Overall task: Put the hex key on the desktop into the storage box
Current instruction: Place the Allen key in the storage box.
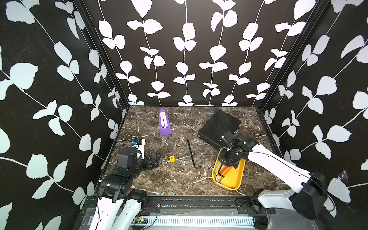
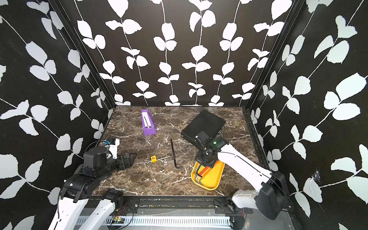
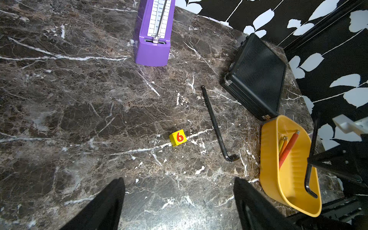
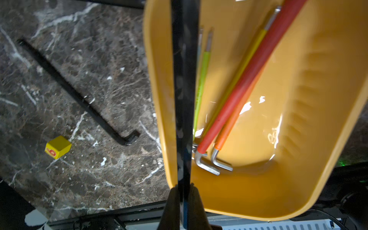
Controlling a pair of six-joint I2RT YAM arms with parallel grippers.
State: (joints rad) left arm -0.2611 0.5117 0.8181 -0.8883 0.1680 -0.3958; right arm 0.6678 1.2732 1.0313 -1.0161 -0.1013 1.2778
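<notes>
The box's bare bottom lies below the right gripper, beyond the red and orange keys, so the right gripper should next cross those keys, come down and let go of the second key.
A long black hex key (image 1: pixel 192 154) (image 3: pixel 216 125) lies flat on the dark marble desktop (image 1: pixel 179 179), left of the yellow storage box (image 1: pixel 229 186) (image 3: pixel 288 179). My right gripper (image 4: pixel 184 189) hovers over the box and is shut on a second black hex key (image 4: pixel 184 99) (image 3: pixel 311 151), which hangs along the box's left side with its bent end still above the box. Several colour-sleeved hex keys (image 4: pixel 249 79) lie in the box. My left gripper (image 3: pixel 179 180) (image 1: pixel 154 159) rests open and empty low at the desktop's left, apart from the key lying there.
A purple metronome (image 1: pixel 164 125) stands at the back left. A black ribbed case (image 1: pixel 219 125) lies behind the box, touching its far end. A small yellow cube marked 6 (image 1: pixel 172 158) sits left of the lying key. Patterned walls close three sides.
</notes>
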